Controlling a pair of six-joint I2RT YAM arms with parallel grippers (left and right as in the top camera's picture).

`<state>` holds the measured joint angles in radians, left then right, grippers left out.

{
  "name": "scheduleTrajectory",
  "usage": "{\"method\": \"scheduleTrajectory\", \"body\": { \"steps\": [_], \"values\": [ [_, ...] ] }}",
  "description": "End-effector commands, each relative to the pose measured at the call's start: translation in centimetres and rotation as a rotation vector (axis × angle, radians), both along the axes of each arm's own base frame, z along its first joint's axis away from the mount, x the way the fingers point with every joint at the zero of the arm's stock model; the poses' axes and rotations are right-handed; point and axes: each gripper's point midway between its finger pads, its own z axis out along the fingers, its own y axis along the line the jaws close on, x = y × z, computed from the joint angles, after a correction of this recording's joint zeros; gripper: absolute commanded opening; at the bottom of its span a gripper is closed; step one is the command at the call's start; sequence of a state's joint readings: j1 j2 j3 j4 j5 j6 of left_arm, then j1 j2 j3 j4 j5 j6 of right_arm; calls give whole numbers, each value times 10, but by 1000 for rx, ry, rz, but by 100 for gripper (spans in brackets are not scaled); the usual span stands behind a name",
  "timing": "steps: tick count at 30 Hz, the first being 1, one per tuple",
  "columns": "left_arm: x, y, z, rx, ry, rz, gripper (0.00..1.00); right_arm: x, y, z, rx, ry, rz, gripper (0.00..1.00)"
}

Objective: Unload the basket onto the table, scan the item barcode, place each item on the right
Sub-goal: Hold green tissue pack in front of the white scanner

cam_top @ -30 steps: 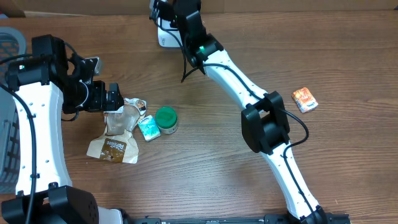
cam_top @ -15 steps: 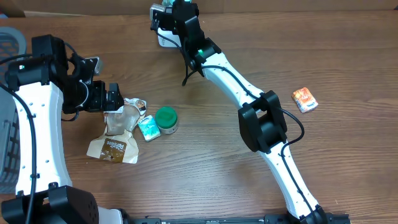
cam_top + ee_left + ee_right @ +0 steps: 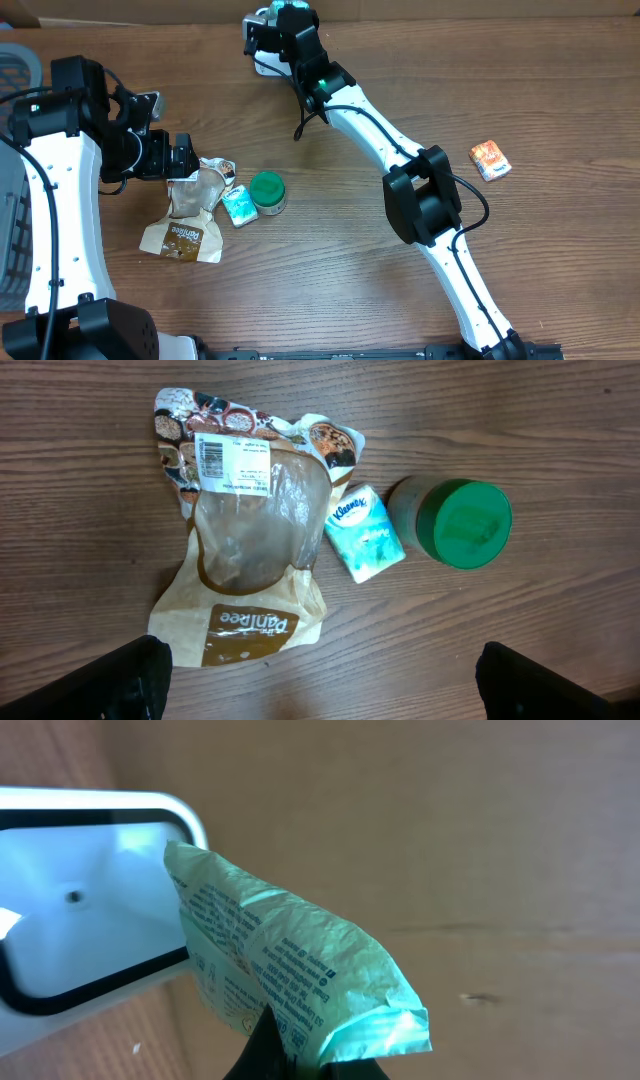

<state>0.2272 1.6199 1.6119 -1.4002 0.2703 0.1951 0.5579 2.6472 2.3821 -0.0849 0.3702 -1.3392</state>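
Next, my right gripper moves back and to the right in the overhead view, then down to release beside the orange packet, since the tabletop there is bare.
My right gripper [image 3: 320, 1060] is shut on a crinkled green packet [image 3: 290, 970] with small print on it. The packet is held up right in front of the white scanner [image 3: 80, 920], overlapping its window edge. From overhead, the right gripper [image 3: 285, 22] is at the far edge, over the scanner [image 3: 262, 62]. My left gripper [image 3: 325, 690] stands open, nothing between its fingers [image 3: 130, 680], hovering by the far end of a brown bread bag [image 3: 250, 550]. A barcode label [image 3: 232, 463] shows on the bag's far end.
A Kleenex pack [image 3: 365, 532] and a green-lidded jar [image 3: 460, 525] lie right of the bag. An orange packet [image 3: 490, 160] sits at the far right. A grey basket [image 3: 15, 70] is at the left edge. Cardboard [image 3: 450, 840] walls the back.
The right gripper has shifted slightly left and nearer over the scanner with the packet. The left arm has not moved.
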Motion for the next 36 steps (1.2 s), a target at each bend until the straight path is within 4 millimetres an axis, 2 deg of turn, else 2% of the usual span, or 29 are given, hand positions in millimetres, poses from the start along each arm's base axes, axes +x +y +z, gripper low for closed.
{"method": "scheduleTrajectory", "body": {
  "steps": [1, 4, 14, 30, 32, 36],
  "values": [
    [1, -1, -2, -7, -1, -25, 100, -3, 3, 0, -4, 16, 13, 4],
    [1, -1, -2, -7, -1, -25, 100, -2, 4, 3, -1, 6, 12, 4],
    [1, -1, -2, -7, -1, -25, 100, 3, 8, 46, -19, -178, 1, 4],
    [1, -1, -2, -7, -1, -25, 99, -2, 12, 53, -31, -195, -21, 4],
    [1, -1, -2, -7, -1, -25, 100, -4, 14, 61, -16, -202, -19, 4],
    [1, -1, -2, -7, -1, -25, 99, -13, 10, 96, 109, -192, -42, 4]
  ]
}}
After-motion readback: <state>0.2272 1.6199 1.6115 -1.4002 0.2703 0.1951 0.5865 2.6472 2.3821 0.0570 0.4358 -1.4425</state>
